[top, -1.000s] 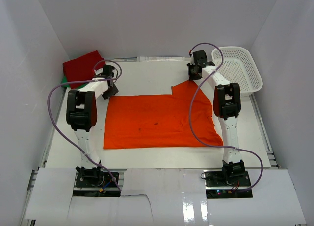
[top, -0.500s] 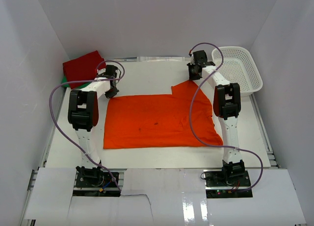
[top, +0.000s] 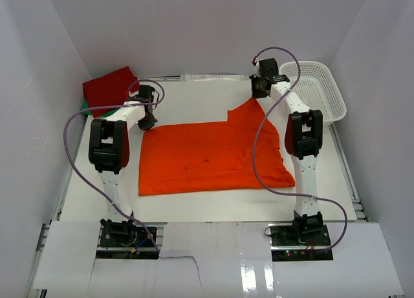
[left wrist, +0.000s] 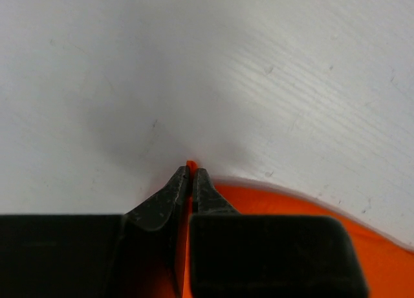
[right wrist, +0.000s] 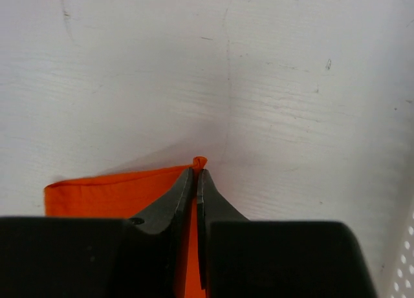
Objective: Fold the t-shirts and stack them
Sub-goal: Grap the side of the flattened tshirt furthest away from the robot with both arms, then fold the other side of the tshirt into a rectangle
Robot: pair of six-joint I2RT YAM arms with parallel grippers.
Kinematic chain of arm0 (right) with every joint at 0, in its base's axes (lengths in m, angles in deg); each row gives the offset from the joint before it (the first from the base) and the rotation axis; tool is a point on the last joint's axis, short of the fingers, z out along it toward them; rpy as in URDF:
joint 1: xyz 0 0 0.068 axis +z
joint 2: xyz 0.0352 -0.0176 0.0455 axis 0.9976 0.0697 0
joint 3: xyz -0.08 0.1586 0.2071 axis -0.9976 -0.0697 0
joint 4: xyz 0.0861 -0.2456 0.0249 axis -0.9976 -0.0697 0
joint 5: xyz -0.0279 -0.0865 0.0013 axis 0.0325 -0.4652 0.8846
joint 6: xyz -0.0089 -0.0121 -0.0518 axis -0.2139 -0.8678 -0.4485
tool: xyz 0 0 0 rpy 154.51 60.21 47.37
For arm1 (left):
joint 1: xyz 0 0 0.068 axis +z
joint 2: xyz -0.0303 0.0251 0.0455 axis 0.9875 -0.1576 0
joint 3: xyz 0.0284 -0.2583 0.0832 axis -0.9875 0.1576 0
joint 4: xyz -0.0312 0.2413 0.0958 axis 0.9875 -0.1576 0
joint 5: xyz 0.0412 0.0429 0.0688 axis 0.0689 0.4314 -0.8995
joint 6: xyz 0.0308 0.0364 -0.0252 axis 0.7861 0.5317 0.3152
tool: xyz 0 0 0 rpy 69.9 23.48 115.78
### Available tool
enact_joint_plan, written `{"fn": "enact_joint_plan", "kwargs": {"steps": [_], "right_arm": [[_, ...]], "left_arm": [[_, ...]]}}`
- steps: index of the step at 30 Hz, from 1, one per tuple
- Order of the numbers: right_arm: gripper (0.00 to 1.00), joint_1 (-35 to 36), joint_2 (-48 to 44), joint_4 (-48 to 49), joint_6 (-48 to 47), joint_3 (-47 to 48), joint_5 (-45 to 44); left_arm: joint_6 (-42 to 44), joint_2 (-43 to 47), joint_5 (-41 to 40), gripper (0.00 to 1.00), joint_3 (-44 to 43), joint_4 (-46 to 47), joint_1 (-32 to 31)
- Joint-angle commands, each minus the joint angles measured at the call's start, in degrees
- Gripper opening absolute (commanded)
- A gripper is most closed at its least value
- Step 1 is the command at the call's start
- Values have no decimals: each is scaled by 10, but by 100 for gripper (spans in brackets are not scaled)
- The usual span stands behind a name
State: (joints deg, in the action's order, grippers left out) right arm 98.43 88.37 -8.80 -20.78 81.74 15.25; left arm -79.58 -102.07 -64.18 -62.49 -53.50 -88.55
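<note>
Next I should draw my left gripper back with the pinched corner and release it over the t-shirt's near half, which lies back from the gripper, still spread flat.
The orange t-shirt [top: 210, 157] lies spread across the middle of the table. My left gripper [top: 146, 120] is shut on its far left corner, and a tip of orange cloth [left wrist: 191, 163] pokes out between the jaws [left wrist: 191, 170]. My right gripper [top: 259, 92] is shut on its far right corner [right wrist: 199, 161], pulled up into a peak [top: 249, 107]. The folded deep red t-shirt [top: 108, 88] lies at the far left corner. A sliver of the green t-shirt [top: 85, 106] shows under it.
A white mesh basket [top: 315, 91] stands at the far right, close to my right wrist. White walls close in the table on three sides. Purple cables loop off both arms.
My right gripper has moved up with the orange corner, stretching it into a peak. My left gripper has edged slightly to the right and back with its corner.
</note>
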Motion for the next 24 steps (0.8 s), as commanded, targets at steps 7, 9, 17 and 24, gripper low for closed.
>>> {"fn": "enact_joint_plan", "kwargs": {"steps": [7, 9, 17, 24], "right_arm": [[8, 1, -221, 75, 8, -235, 30], [8, 1, -255, 119, 13, -290, 28], [8, 10, -332, 127, 12, -391, 33], [8, 29, -411, 155, 23, -473, 27]], "left_arm": [[-16, 136, 9, 0, 106, 15, -4], [-19, 165, 7, 0, 145, 35, -4], [-30, 212, 2, 0, 180, 46, -9], [-47, 244, -2, 0, 219, 65, -22]]}}
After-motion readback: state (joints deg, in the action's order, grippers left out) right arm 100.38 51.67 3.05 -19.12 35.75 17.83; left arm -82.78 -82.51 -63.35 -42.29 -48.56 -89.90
